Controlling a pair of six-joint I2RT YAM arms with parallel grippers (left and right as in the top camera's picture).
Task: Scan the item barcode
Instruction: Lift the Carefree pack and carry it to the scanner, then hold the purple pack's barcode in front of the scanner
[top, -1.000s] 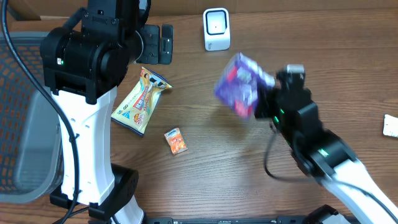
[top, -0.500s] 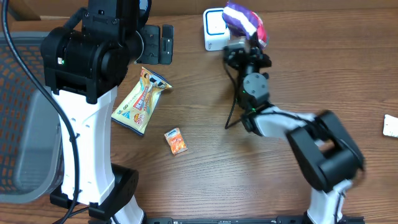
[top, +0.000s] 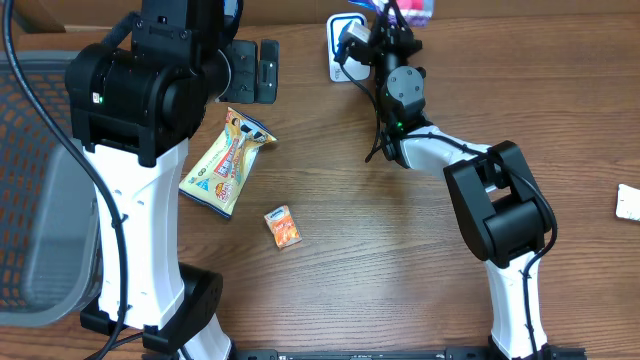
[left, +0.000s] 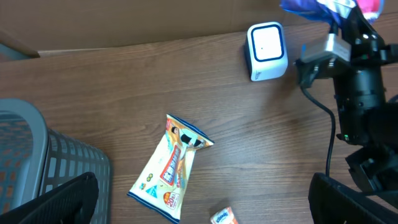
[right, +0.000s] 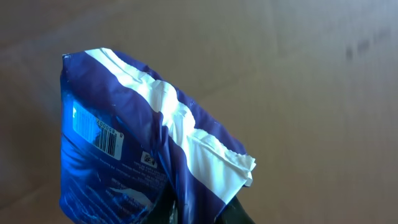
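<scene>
My right gripper will lower the bag via the scanner (top: 345, 45) to the clear tabletop by the white thing, below this gripper, to its right in the overhead view.
The item is a purple-blue snack bag (right: 124, 155) with a white stripe and a barcode (right: 99, 134) on its left face. My right gripper (right: 199, 211) is shut on the bag's lower edge. From overhead, the right gripper (top: 385, 25) holds the bag (top: 412, 8) aloft at the table's far edge, just right of the white scanner (top: 345, 45). The left wrist view shows the scanner (left: 267, 50) with the bag (left: 323, 7) up and to its right. My left gripper (top: 262, 70) hangs open and empty at the back left, its fingers (left: 62, 199) far apart.
A yellow snack packet (top: 225, 165) and a small orange packet (top: 283, 226) lie left of centre. A grey mesh basket (top: 40, 200) stands at the left edge. Something small and white (top: 628, 202) lies at the right edge. The left arm's base (top: 244, 353) stands by the basket.
The right arm has swung the bag from mid-table to the far edge beside the scanner. The left arm has not moved.
</scene>
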